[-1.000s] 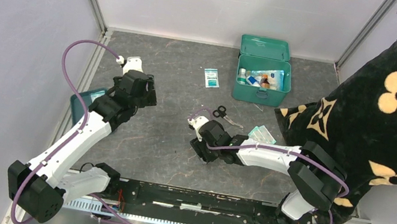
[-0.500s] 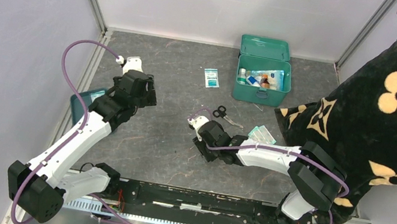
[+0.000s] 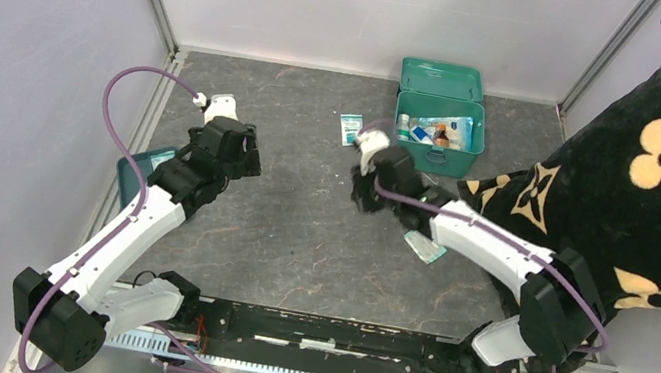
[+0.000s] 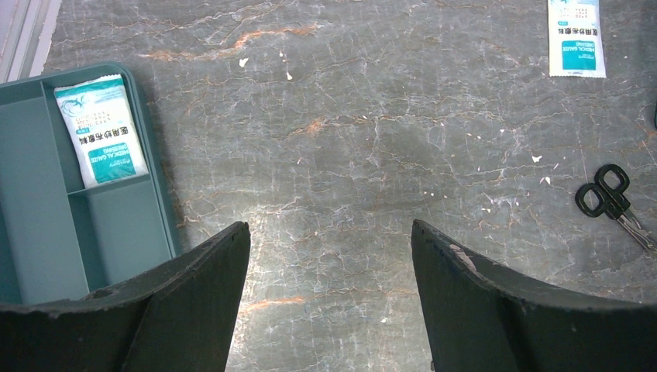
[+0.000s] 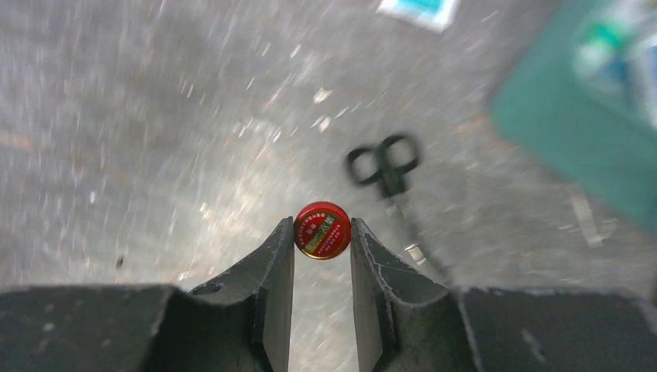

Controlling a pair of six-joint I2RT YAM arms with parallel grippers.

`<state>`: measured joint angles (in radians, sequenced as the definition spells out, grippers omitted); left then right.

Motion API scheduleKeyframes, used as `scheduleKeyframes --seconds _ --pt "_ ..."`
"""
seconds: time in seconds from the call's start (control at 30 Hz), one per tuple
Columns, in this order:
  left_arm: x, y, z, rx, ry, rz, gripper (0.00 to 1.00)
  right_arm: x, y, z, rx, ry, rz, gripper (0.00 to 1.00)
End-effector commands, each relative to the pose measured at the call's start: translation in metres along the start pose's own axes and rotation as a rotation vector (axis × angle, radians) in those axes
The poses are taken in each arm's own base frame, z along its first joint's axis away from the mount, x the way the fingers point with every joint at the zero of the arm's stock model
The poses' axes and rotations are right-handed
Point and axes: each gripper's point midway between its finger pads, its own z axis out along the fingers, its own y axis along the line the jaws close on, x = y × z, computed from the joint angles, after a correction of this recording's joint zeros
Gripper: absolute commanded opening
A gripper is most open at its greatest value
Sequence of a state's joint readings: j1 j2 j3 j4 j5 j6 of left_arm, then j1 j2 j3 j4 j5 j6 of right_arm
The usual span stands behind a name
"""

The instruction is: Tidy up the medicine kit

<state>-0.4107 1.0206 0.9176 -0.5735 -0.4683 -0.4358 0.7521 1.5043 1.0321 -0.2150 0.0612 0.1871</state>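
Observation:
I should move my right gripper outward over the kit's bottles next and let go of the tin [image 5: 322,230]. The bottles stand outward of my right gripper, to the right in the top view.
The medicine kit [image 3: 435,146] is a teal box standing open at the back of the table, lid up, with bottles and packets inside. Its corner [image 5: 589,147] shows blurred in the right wrist view. My right gripper [image 5: 322,232] is shut on a small round red tin [image 5: 322,230], held above the table. In the top view the right gripper [image 3: 363,192] hangs just left of and in front of the kit. My left gripper [image 4: 330,226] stands open over bare table, with nothing between its fingers.
Black scissors [image 5: 385,167] lie below the right gripper. A gauze packet [image 3: 350,129] lies left of the kit, another packet [image 3: 425,247] under the right arm. A shallow teal tray [image 4: 39,232] at the left holds one packet [image 4: 101,132]. A black flowered cushion [image 3: 654,170] fills the right side.
The right gripper closed on the red tin, lifted it and swung back and to the right toward the kit. The left arm has not moved.

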Motion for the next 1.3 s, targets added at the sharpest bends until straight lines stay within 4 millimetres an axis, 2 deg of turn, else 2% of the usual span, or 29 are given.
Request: scheduleKeyframes --seconds 0.0,0.07,0.17,0.27,0.37,0.47,0.57,0.63,0.73,0.83,1.0,1.13,1.2,1.27 --pt "-0.012 -0.001 -0.003 0.013 -0.041 0.008 0.82 -0.086 -0.054 -0.020 0.075 -0.176 0.044 0.31" --pt "-0.012 -0.001 -0.003 0.015 -0.041 0.007 0.82 -0.108 -0.084 -0.022 0.127 -0.203 0.067 0.31" --pt "-0.011 -0.002 -0.003 0.019 -0.037 0.010 0.83 -0.130 -0.134 -0.023 0.237 -0.213 0.088 0.31" --pt "-0.010 -0.003 -0.001 0.021 -0.030 0.014 0.83 -0.137 -0.177 -0.018 0.327 -0.206 0.121 0.32" --pt "-0.007 -0.003 0.001 0.020 -0.016 0.021 0.83 -0.132 -0.210 -0.008 0.386 -0.178 0.159 0.35" --pt "-0.005 -0.004 0.004 0.020 -0.003 0.023 0.83 -0.123 -0.227 0.007 0.401 -0.152 0.195 0.40" --pt "-0.001 -0.006 0.010 0.034 0.025 0.013 0.84 -0.119 -0.232 0.020 0.384 -0.138 0.214 0.45" --pt "0.003 -0.007 0.016 0.064 0.054 -0.008 0.84 -0.118 -0.236 0.021 0.386 -0.133 0.218 0.50" --pt "0.010 0.001 0.029 0.073 0.108 -0.059 0.85 -0.120 -0.236 0.013 0.387 -0.144 0.210 0.58" --pt "0.019 0.024 0.046 -0.002 0.174 -0.112 0.85 -0.127 -0.226 -0.012 0.377 -0.208 0.206 0.59" --pt "0.033 0.063 0.071 -0.124 0.276 -0.185 0.85 -0.107 -0.181 -0.045 0.239 -0.312 0.272 0.59" --pt "0.040 0.098 0.079 -0.215 0.311 -0.249 0.85 -0.084 -0.139 -0.058 0.127 -0.349 0.283 0.58" --pt "0.047 0.109 0.080 -0.265 0.332 -0.258 0.85 -0.077 -0.125 -0.063 0.103 -0.342 0.257 0.59" --pt "0.056 0.119 0.080 -0.313 0.358 -0.265 0.85 -0.072 -0.119 -0.070 0.097 -0.347 0.243 0.59"
